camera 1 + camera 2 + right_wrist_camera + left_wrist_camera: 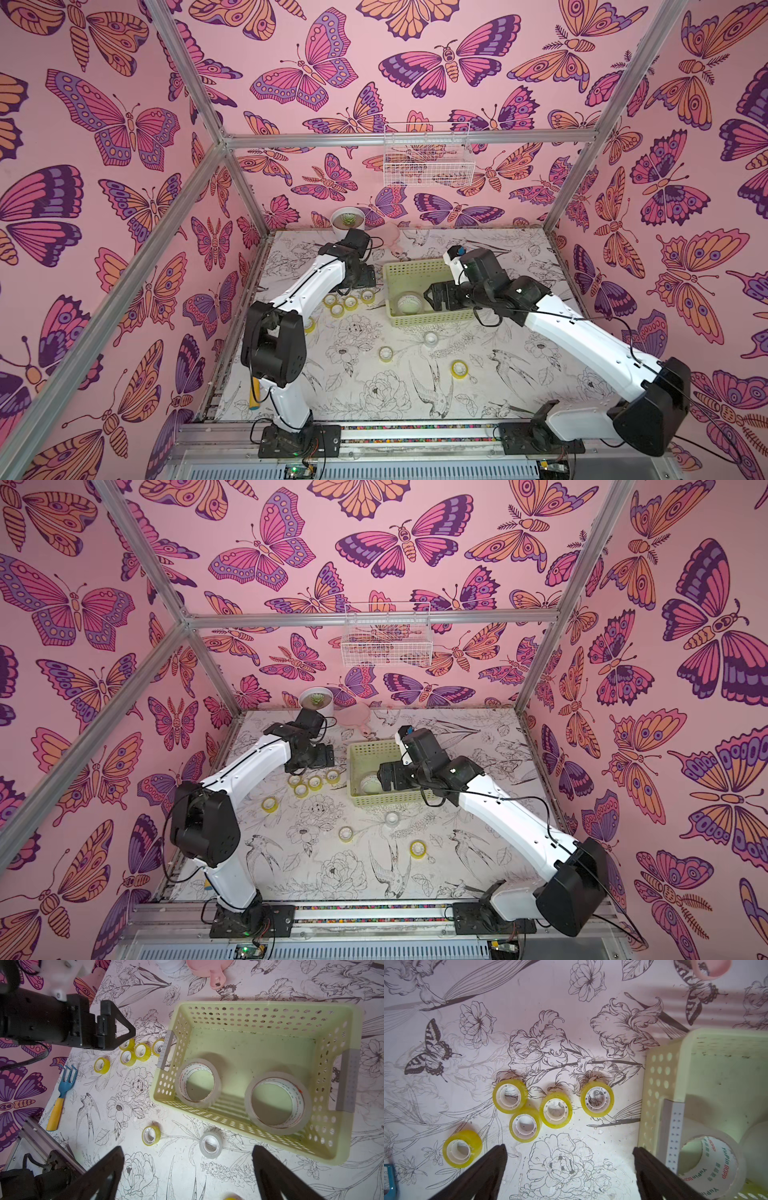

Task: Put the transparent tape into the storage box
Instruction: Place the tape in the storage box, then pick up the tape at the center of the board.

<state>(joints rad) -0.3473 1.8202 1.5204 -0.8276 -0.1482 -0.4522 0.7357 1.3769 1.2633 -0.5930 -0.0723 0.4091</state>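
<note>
My left gripper lowers to the yellow roll nearest the box next, onto that roll's cluster-side rim (362,296) (583,1099), and closes, since a bare gap parts the roll from its neighbour.
The storage box (409,277), pale yellow-green with perforated sides, stands mid-table and holds two wide whitish rolls of transparent tape (181,1086) (301,1105). Left of it, a cluster of small yellow rolls (350,302) (568,1113) lies on the table, with one more (269,804) further left. Nearer the front lie a clear roll (430,338) (211,1145) and two yellow ones (386,353) (459,369). My left gripper (570,1149) is open and empty above the cluster of yellow rolls. Over the box's right part hangs my right gripper (188,1149) (434,297), open and empty.
A white pot with a succulent (348,220) and a pink scoop (390,237) sit at the back. A blue-and-yellow hand rake (62,1093) lies near the left edge. A white wire basket (428,158) hangs on the back wall.
</note>
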